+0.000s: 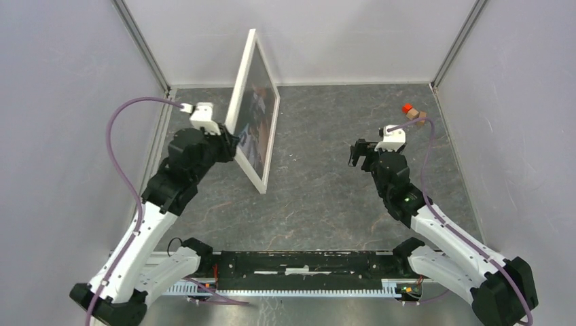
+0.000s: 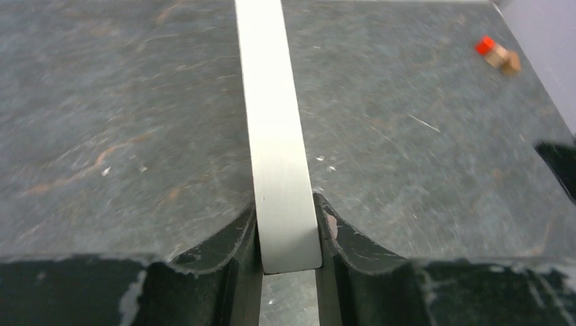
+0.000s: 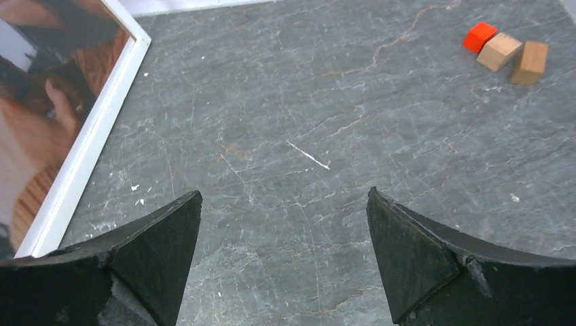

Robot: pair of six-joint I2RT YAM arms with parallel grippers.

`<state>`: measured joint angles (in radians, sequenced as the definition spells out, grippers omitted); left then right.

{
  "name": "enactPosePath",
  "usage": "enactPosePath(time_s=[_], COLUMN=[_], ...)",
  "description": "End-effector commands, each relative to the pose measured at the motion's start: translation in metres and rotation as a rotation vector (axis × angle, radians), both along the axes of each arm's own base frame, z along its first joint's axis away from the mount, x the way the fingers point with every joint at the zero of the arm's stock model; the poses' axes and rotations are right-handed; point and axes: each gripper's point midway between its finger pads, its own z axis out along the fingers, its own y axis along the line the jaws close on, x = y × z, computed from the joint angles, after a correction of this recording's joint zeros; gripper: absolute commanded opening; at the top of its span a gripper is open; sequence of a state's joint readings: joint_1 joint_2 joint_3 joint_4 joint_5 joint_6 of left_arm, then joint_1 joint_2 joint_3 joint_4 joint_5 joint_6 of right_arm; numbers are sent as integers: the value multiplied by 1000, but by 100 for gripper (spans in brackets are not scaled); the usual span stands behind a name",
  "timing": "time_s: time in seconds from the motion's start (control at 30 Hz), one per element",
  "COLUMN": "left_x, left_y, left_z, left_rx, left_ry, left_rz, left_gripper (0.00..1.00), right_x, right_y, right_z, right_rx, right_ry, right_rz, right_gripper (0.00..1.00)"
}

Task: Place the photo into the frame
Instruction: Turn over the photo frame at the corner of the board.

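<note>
The photo-filled frame in my left gripper tips down to its left in the top view next. The gripper releases the frame's bar, since bare tabletop lies below there.
The frame (image 1: 270, 144) stands upright on its long edge, left of the table's middle, white front facing right. The photo (image 1: 255, 122), in dark, orange and skin tones, shows inside its rails. My left gripper (image 1: 227, 139) is shut on the frame's rail from the left side. In the left wrist view the white rail (image 2: 272, 102) runs away from the jaws, pinched between both fingers (image 2: 285, 204). My right gripper (image 1: 360, 153) is open and empty, apart from the frame, to its right. The right wrist view shows the frame's corner (image 3: 95, 136), the photo (image 3: 47, 102) and the wide-apart gripper (image 3: 285, 197).
A red block (image 1: 407, 108) and wooden blocks (image 1: 418, 115) lie at the back right near the wall, also in the right wrist view (image 3: 499, 51). Grey walls enclose the dark stone table (image 1: 326, 197) on three sides.
</note>
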<state>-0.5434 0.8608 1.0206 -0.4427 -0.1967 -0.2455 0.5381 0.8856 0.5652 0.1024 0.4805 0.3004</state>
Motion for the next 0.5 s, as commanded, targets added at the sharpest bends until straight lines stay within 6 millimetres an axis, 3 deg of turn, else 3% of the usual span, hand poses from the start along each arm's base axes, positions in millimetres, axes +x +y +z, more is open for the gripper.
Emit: enactPosePath(time_s=[0.0,0.13,0.37,0.47], left_x=[8,25,21,32], left_y=[42,116,199,223], left_z=[-6,-31,-70,-88], left_rx=[-193,-326,-287,-317], left_ry=[110,218,217,229], left_rz=[117,371,757,853], left_gripper=[2,2,2,2], right_x=[8,12,18,20], right_y=[16,27,32,36], right_z=[12,-9,-37,-45], right_rx=[91,89,50,48], right_ry=[-92,-65,-11,9], right_rz=[57,96,111,125], right_gripper=[95,95,95,95])
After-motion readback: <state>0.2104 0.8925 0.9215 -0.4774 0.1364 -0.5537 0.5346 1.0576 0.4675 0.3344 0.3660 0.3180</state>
